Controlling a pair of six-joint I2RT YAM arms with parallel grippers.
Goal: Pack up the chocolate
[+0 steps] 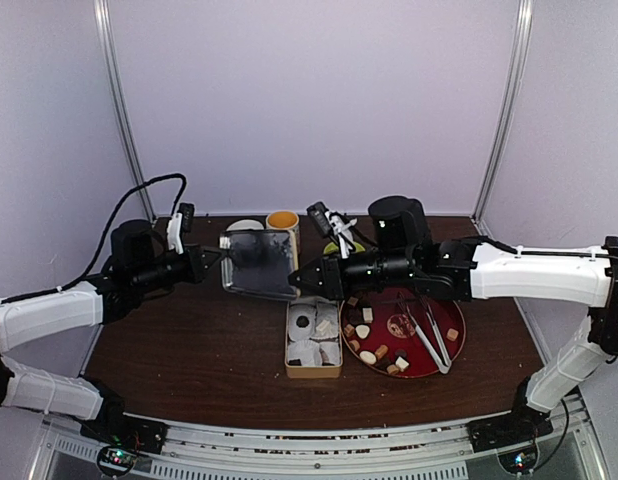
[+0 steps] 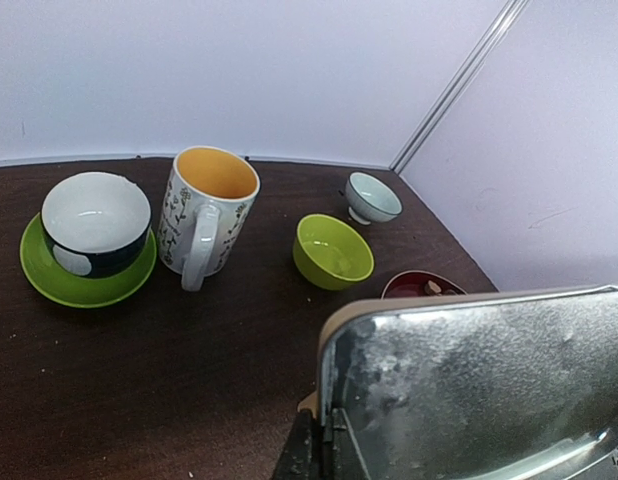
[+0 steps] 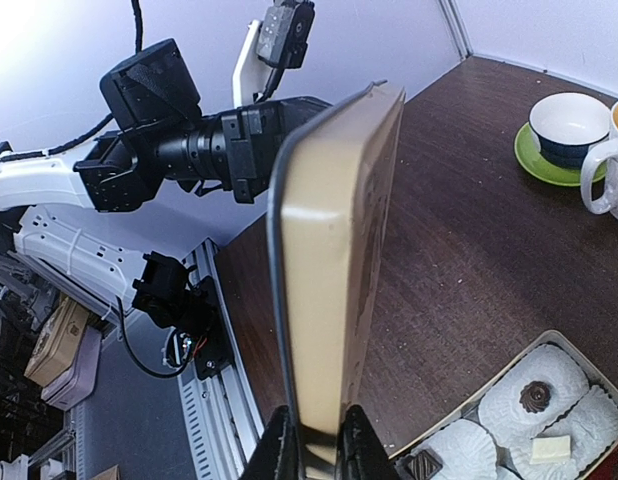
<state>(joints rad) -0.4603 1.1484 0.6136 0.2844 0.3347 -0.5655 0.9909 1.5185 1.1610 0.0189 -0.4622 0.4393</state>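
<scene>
The robot's right gripper will next move back and down to the open box (image 1: 314, 373) (image 3: 529, 430), turn the lid flat and let go of it there, because the box's liners are uncovered.
A tin lid (image 1: 259, 262), gold outside and silver inside, hangs on edge above the table between both arms. My left gripper (image 1: 221, 258) is shut on its left rim; the pinch shows at the left gripper (image 2: 334, 450) against the lid (image 2: 489, 380). My right gripper (image 1: 297, 278) is shut on the opposite edge, its fingers (image 3: 287, 445) pressed to both sides of the lid (image 3: 334, 250). Below stands the open box (image 1: 314, 373) with white paper liners. Chocolate (image 3: 536, 396) sits in a liner there, and more chocolate (image 1: 367, 357) lies on the red plate (image 1: 459, 335).
Silver tongs (image 1: 429, 335) lie across the red plate. At the back stand a mug (image 2: 207, 210), a cup on a green saucer (image 2: 94, 225), a green bowl (image 2: 334, 250) and a small pale bowl (image 2: 373, 196). The left arm (image 3: 179, 150) reaches in from the left side.
</scene>
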